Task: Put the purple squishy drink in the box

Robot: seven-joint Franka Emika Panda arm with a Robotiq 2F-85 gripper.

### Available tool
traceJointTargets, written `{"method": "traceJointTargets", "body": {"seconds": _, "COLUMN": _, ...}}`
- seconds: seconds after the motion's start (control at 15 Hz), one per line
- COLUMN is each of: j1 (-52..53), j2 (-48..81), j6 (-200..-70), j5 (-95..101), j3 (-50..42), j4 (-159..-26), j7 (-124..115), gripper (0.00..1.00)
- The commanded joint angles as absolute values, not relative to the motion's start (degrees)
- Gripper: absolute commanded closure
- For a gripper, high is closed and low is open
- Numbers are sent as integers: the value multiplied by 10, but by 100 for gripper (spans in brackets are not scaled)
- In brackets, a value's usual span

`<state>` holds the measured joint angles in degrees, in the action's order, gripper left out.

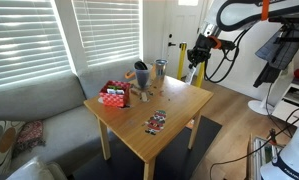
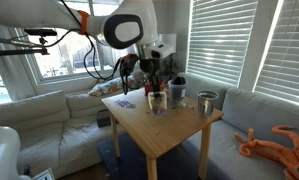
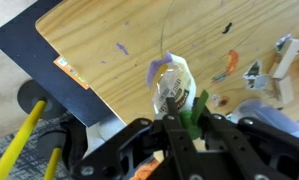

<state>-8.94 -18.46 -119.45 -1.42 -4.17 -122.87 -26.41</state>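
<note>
My gripper will lift, move outward and lower to release the drink in the red box (image 1: 114,96), which stands outward of it and lower.
My gripper (image 3: 181,128) is shut on the purple squishy drink (image 3: 171,82), a pale cup-shaped toy with a purple top and a green straw. In the wrist view it hangs over the wooden table (image 3: 119,40) near one corner. In both exterior views the gripper (image 1: 197,57) (image 2: 149,74) is raised above the table's edge. The small low red box (image 1: 114,96) with white markings stands on the table's far side from the gripper, beside the sofa. I cannot make the box out in the wrist view.
A metal cup (image 1: 160,68) (image 2: 206,100) and a dark cup (image 1: 141,72) (image 2: 176,88) stand on the table. A flat packet (image 1: 155,122) lies near the front edge. A grey sofa (image 1: 29,110) and a dark rug (image 1: 204,135) surround the table.
</note>
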Motion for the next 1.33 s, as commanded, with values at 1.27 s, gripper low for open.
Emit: {"method": "traceJointTargets", "body": {"seconds": 1.27, "j1": 11, "j2": 11, "j6": -1237, "j5": -47, "j3": 20, "j4": -863, "j7": -65, "gripper": 95}}
